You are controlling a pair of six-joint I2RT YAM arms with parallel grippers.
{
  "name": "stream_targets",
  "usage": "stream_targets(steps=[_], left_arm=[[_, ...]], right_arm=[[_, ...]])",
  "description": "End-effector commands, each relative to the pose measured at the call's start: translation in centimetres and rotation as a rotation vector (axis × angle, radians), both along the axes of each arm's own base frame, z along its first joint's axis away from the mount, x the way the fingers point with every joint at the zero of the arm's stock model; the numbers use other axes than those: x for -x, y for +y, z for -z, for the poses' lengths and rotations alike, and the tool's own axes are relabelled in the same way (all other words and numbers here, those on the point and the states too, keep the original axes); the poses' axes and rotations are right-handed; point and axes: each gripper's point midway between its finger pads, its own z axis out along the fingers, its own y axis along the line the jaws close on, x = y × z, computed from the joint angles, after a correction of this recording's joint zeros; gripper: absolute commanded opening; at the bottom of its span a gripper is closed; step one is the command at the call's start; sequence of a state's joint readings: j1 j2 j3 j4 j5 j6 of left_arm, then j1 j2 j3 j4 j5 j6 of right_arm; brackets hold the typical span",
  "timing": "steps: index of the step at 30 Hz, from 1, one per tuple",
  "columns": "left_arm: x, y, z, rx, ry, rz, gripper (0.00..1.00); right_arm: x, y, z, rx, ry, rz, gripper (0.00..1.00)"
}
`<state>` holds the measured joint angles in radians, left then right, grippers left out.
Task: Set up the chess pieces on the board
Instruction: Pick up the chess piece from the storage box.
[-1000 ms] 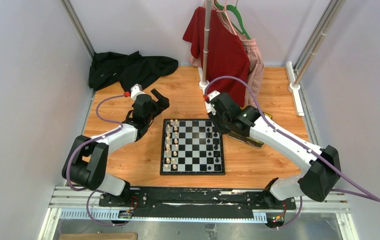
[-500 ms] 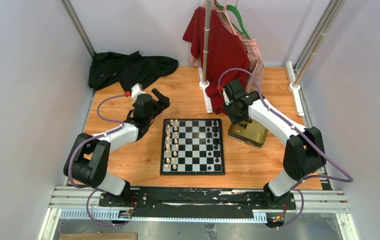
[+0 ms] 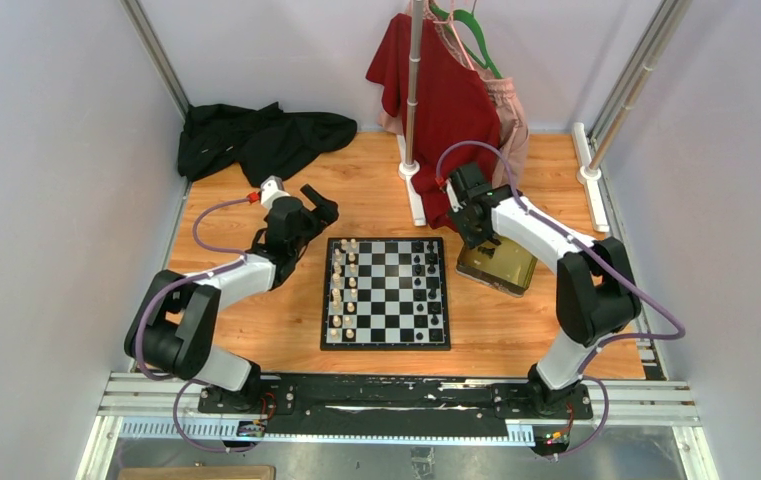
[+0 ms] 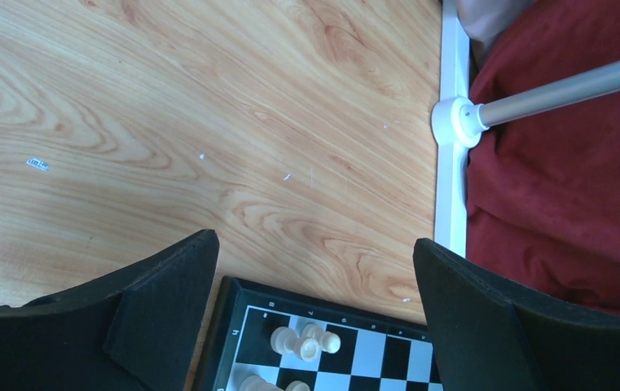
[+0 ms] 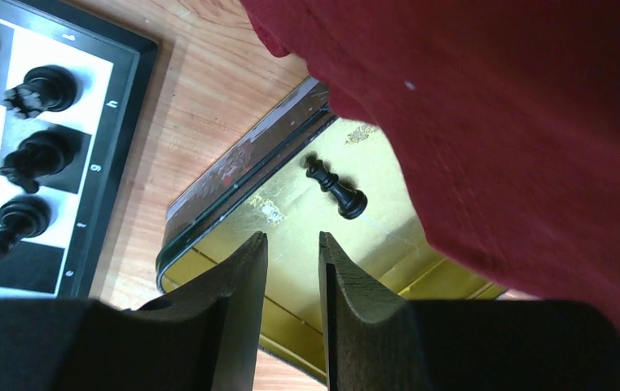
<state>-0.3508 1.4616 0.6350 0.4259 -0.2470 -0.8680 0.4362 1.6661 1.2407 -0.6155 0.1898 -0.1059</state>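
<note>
My right gripper moves down to its right in the wrist view to the toppled black piece next and closes across its slim middle (image 3: 487, 250) (image 5: 331, 185), since the piece lies there below.
The board (image 3: 386, 293) lies in the middle of the table, with cream-white chess pieces (image 3: 344, 285) along its left columns and black pieces (image 3: 426, 285) along its right columns. My left gripper (image 3: 318, 212) hovers wide open and empty just beyond the board's far left corner; in the left wrist view it (image 4: 313, 241) frames white pieces (image 4: 306, 340) on the corner squares. My right gripper (image 3: 472, 230) is over the gold tray (image 3: 501, 268). In the right wrist view it (image 5: 292, 238) stands narrowly open and empty, short of one black piece (image 5: 336, 188) lying on its side in the tray (image 5: 290, 220). Black pieces (image 5: 36, 151) stand on the board's edge.
A red shirt (image 3: 441, 90) hangs from a stand (image 3: 414, 90) right behind the tray and fills much of the right wrist view (image 5: 518, 122). The stand's white foot (image 4: 453, 163) lies beyond the board. A black cloth (image 3: 256, 135) is heaped at the back left.
My right arm has swung from the board's far right corner back over the gold tray. The left arm has hardly moved.
</note>
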Motion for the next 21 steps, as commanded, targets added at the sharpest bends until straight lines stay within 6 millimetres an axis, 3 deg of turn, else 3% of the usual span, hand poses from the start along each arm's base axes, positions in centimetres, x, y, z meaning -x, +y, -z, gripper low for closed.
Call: stream_targets(steps=[1, 10, 21], left_arm=[[0.0, -0.3, -2.2, 0.028, -0.071, 0.004, 0.96], [0.4, -0.5, -1.9, 0.035, -0.062, 0.016, 0.96], [0.3, -0.6, -1.6, 0.036, -0.052, 0.022, 0.96]], right_arm=[[-0.9, -1.6, 1.5, 0.063, -0.005, 0.012, 0.34], [-1.0, -3.9, 3.2, 0.082, 0.014, 0.066, 0.33], [-1.8, -4.6, 4.6, 0.057, 0.042, 0.095, 0.33]])
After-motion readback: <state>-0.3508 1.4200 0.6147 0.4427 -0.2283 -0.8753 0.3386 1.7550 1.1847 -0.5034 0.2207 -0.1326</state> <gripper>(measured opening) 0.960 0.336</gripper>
